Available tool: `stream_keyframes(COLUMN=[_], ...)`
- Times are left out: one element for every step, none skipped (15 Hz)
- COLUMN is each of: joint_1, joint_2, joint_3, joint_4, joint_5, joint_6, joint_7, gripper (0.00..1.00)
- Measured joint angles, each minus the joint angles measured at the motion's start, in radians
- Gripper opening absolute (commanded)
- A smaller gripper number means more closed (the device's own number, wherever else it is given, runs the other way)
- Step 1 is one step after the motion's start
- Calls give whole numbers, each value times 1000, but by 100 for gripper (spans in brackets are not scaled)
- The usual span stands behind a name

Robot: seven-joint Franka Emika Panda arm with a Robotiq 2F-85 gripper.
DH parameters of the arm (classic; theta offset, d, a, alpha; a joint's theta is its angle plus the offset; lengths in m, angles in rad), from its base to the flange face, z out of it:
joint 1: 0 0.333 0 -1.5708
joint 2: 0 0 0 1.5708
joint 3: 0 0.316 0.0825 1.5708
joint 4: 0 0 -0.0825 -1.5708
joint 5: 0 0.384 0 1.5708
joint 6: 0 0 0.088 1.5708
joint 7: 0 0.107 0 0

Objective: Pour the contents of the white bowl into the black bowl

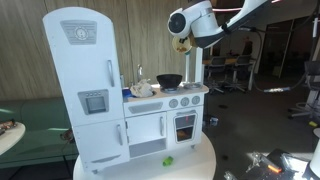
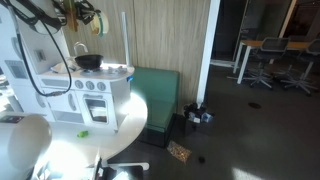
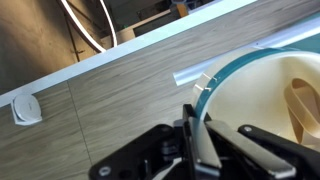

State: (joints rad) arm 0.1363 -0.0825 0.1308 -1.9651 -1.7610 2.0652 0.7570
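I need to lower my gripper, turning it level, to release the tilted, high white bowl [image 3: 262, 95] on the stove top beside the black bowl.
My gripper [image 3: 200, 128] is shut on the rim of the white bowl [image 3: 262, 95], which has a cream inside and a teal edge. The bowl is tilted and held high in the air against the wooden wall, seen in both exterior views [image 1: 183, 44] [image 2: 99, 22]. A tan, ribbon-like item can be seen inside it. The black bowl [image 1: 169, 80] sits on the stove top of the white toy kitchen [image 1: 150, 115], well below and slightly to the side of the gripper [image 1: 181, 38]. The black bowl also shows in an exterior view [image 2: 89, 61].
The toy kitchen stands on a round white table [image 1: 195, 165] with a tall toy fridge [image 1: 85, 90] at one end. A pale object [image 1: 143, 90] lies in the toy sink. A small green item [image 1: 167, 160] lies on the table. A green bench [image 2: 155, 95] stands beside it.
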Motion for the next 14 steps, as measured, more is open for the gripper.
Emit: stream_keyframes(joint_1=[0, 0, 0, -1, -2, -2, -4, -9, -16, -25, -35, -47, -58, -71], joint_2=[-15, -27, -36, -42, -47, -50, -52, -53, -53, -53, -53, -52, -50, -45], joint_3=[-6, -14, -24, -35, -46, -56, -66, -75, -83, -90, -97, -104, -112, -119], joint_4=[19, 38, 56, 74, 91, 109, 127, 144, 160, 174, 186, 197, 207, 218], joint_5=[92, 183, 274, 364, 452, 540, 629, 718, 800, 877, 950, 1016, 1072, 1124], joint_6=[8, 11, 11, 11, 11, 9, 4, -3, -18, -45, -76, -110, -150, -194], joint_7=[-66, -132, -196, -258, -316, -375, -435, -494, -551, -607, -663, -711, -751, -789], gripper=[2, 2, 2, 2, 2, 2, 3, 3, 3, 3, 3, 3, 3, 3])
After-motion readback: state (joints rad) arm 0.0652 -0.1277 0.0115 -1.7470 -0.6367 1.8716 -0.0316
